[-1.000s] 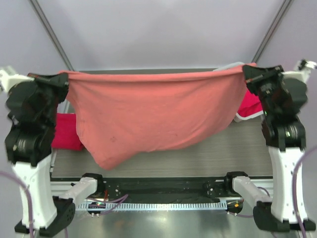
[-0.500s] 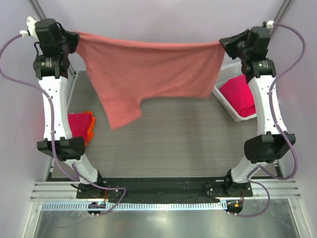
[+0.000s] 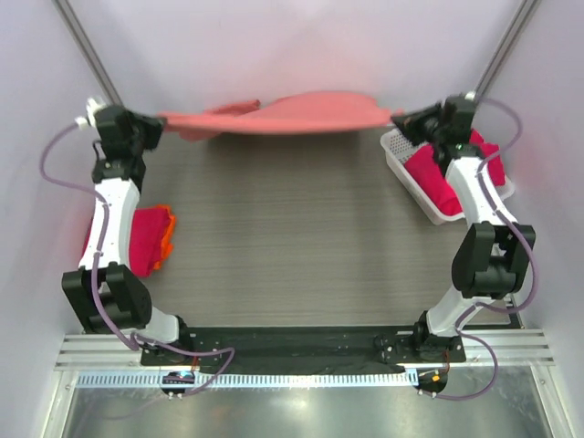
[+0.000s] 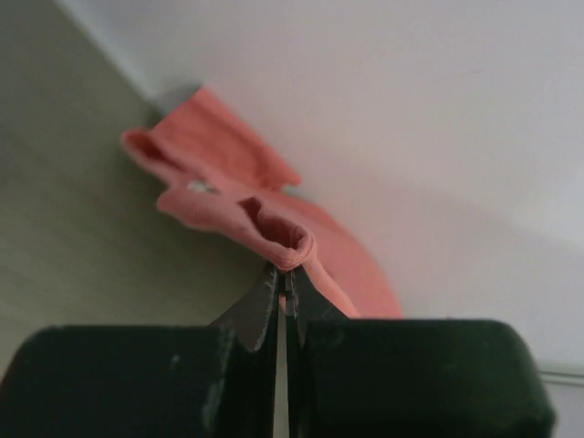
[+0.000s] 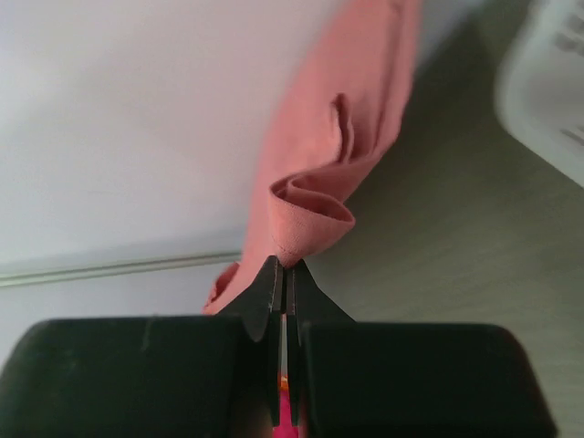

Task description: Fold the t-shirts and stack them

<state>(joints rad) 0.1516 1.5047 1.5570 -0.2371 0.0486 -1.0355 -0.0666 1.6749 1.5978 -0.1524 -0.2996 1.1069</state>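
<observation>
My right gripper sweeps back and down next and releases the stretched shirt's corner on the bare tabletop past the basket's near end (image 3: pixel 402 259). Open wood leaves the shirt room.
The salmon-pink t-shirt (image 3: pixel 292 111) hangs stretched between both arms along the table's far edge, close to the back wall. My left gripper (image 3: pixel 161 121) is shut on its left corner, and the pinched fold (image 4: pixel 278 235) bulges above the tips. My right gripper (image 3: pixel 399 119) is shut on the right corner (image 5: pixel 306 214). A crimson-red t-shirt (image 3: pixel 146 239) lies folded at the table's left edge beside the left arm. More crimson cloth (image 3: pixel 438 178) fills the basket on the right.
A white mesh basket (image 3: pixel 398 153) stands at the right back of the table, under the right arm. The back wall (image 3: pixel 292 46) is close behind the stretched shirt. The wood-grain tabletop (image 3: pixel 292 237) lies between the arms.
Both arms have dropped away from the camera but are still well above the table. The pink shirt went from hanging broad to a narrow band near the back wall.
</observation>
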